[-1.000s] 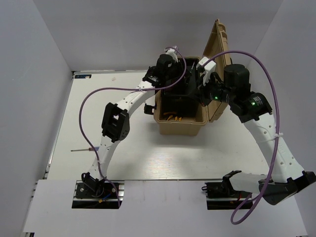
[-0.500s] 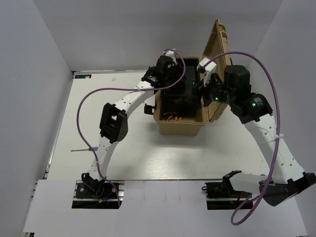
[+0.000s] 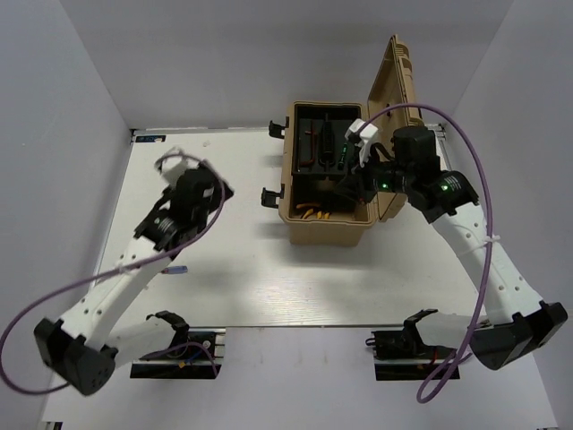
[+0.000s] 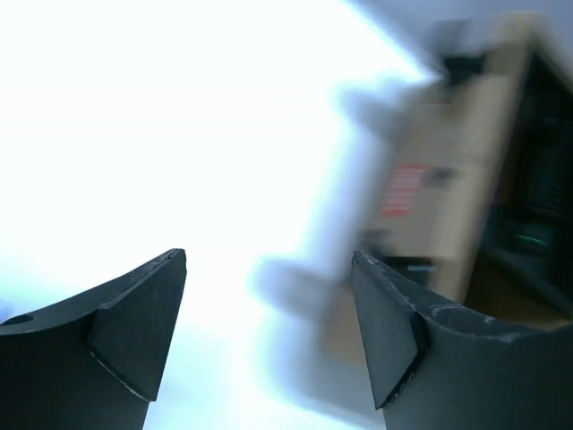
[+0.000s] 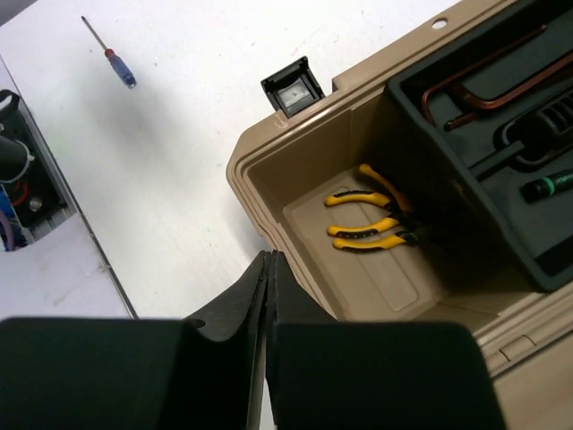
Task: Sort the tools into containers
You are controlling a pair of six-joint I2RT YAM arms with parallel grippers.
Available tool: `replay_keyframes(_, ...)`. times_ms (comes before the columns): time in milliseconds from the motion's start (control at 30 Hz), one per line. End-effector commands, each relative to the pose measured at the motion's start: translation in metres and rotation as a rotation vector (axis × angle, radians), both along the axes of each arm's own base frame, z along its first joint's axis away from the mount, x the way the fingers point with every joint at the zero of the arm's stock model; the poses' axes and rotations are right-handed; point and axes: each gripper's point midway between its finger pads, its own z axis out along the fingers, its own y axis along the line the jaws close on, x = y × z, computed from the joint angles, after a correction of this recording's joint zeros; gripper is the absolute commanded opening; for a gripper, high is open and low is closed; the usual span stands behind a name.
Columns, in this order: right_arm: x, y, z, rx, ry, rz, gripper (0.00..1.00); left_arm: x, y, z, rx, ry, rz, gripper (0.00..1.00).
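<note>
My left gripper is open and should move back and down toward the left in the top view, onto the screwdriver's blue handle (image 3: 177,270), since it is outside the toolbox (image 3: 327,230).
The tan toolbox (image 3: 327,230) stands open at the back, with its lid (image 3: 394,90) raised. Yellow-handled pliers (image 5: 372,219) lie on its floor. Its black tray (image 5: 448,170) holds bent hex keys (image 5: 483,85) and a green-handled screwdriver (image 5: 551,185). A blue-handled screwdriver (image 5: 112,55) lies on the white table, partly under my left arm (image 3: 176,269) in the top view. My right gripper (image 5: 269,257) is shut and empty above the box's near-right part. My left gripper (image 4: 269,331) is open and empty over the table left of the box, in a blurred view.
Black latches (image 3: 269,197) stick out from the toolbox's left side. White walls enclose the table on the left, back and right. Purple cables loop off both arms. The arm bases (image 3: 175,351) sit at the near edge.
My left arm has swung out of the toolbox, back to the left over the table, and its jaws have opened. My right gripper has stayed over the box, shifted slightly.
</note>
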Motion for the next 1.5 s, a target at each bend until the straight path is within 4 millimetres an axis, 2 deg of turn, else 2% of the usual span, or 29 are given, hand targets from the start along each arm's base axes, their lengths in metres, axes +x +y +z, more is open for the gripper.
replay_keyframes(0, 0.010, 0.008, -0.003, 0.023, 0.013, 0.001, 0.00, -0.054, 0.069, -0.065, 0.042, 0.159, 0.295, 0.84)
replay_keyframes(100, 0.015, 0.015, -0.015, 0.014, 0.055, 0.014, 0.00, -0.082, 0.097, -0.088, 0.048, 0.211, 0.396, 0.82)
replay_keyframes(167, 0.021, 0.022, -0.028, -0.003, 0.088, 0.029, 0.00, -0.097, 0.107, -0.106, 0.053, 0.257, 0.439, 0.79)
replay_keyframes(200, 0.024, 0.025, -0.034, -0.010, 0.109, 0.035, 0.04, -0.102, 0.108, -0.115, 0.040, 0.288, 0.450, 0.78)
replay_keyframes(367, 0.029, 0.041, -0.052, -0.021, 0.158, 0.074, 0.09, -0.118, 0.117, -0.157, 0.028, 0.377, 0.514, 0.75)
replay_keyframes(567, 0.029, 0.045, -0.064, -0.028, 0.158, 0.097, 0.14, -0.117, 0.129, -0.184, 0.046, 0.439, 0.588, 0.69)
replay_keyframes(700, 0.025, 0.044, -0.069, -0.030, 0.169, 0.108, 0.14, -0.107, 0.133, -0.198, 0.019, 0.452, 0.630, 0.66)
replay_keyframes(733, 0.023, 0.044, -0.067, -0.026, 0.162, 0.111, 0.14, -0.110, 0.136, -0.207, 0.034, 0.470, 0.635, 0.66)
replay_keyframes(900, 0.016, 0.038, -0.068, -0.028, 0.153, 0.108, 0.14, -0.101, 0.141, -0.229, 0.029, 0.521, 0.649, 0.62)
replay_keyframes(1233, 0.005, 0.030, -0.071, -0.033, 0.139, 0.107, 0.14, -0.087, 0.162, -0.244, 0.021, 0.573, 0.696, 0.59)
replay_keyframes(1467, 0.001, 0.028, -0.062, -0.015, 0.118, 0.107, 0.14, -0.095, 0.168, -0.255, -0.001, 0.617, 0.718, 0.40)
